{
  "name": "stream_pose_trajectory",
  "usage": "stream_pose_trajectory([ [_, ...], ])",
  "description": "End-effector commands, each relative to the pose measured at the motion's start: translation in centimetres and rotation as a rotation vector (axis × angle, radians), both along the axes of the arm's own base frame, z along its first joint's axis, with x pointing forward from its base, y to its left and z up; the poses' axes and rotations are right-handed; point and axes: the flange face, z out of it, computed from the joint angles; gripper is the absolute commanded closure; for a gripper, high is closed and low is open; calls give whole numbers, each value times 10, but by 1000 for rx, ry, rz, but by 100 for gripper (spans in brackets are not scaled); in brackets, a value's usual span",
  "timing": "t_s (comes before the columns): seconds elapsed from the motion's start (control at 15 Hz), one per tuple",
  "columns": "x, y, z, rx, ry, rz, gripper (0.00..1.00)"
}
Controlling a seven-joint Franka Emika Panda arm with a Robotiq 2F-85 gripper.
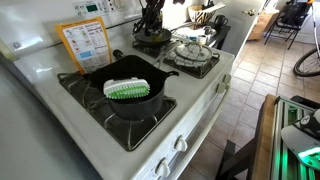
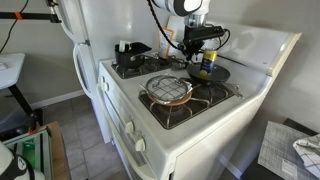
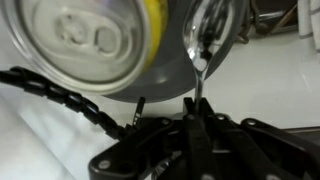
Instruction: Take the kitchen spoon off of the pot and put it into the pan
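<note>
I will lower my gripper beside the yellow can toward the small black pan (image 1: 153, 43) before I let go of the spoon's handle, since the spoon's bowl sticks out over the pan.
My gripper (image 3: 192, 105) is shut on the thin handle of a shiny metal spoon (image 3: 203, 40), whose bowl points away from the wrist. In both exterior views the gripper (image 1: 150, 26) (image 2: 203, 55) hangs low over the small black pan (image 1: 153, 43) (image 2: 213, 74) on a back burner. A yellow can with a silver end (image 3: 85, 35) (image 2: 207, 62) is in or right at the pan, next to the spoon's bowl. The large black pot (image 1: 132, 102) (image 2: 130, 52) stands on another burner and holds a green and white brush (image 1: 127, 88).
A silver round ridged piece (image 1: 192, 50) (image 2: 168, 90) sits on the burner beside the pan. An orange-edged card (image 1: 85, 42) leans on the stove's back panel. A white fridge (image 2: 85, 25) stands beside the stove. Black burner grates (image 3: 60, 95) lie under the gripper.
</note>
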Motion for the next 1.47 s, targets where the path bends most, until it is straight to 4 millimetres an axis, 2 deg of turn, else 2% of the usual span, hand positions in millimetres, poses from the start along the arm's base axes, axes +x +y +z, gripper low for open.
stream_pose_trajectory([
  [0.0,10,-6,-8,38,19,5,98],
  [0.53,12,-10,-21,33,54,-8,98],
  [1.07,15,-12,-21,21,67,-12,98],
  [1.2,16,-12,-21,17,68,-16,66],
  [1.4,17,-13,-20,18,65,-21,46],
])
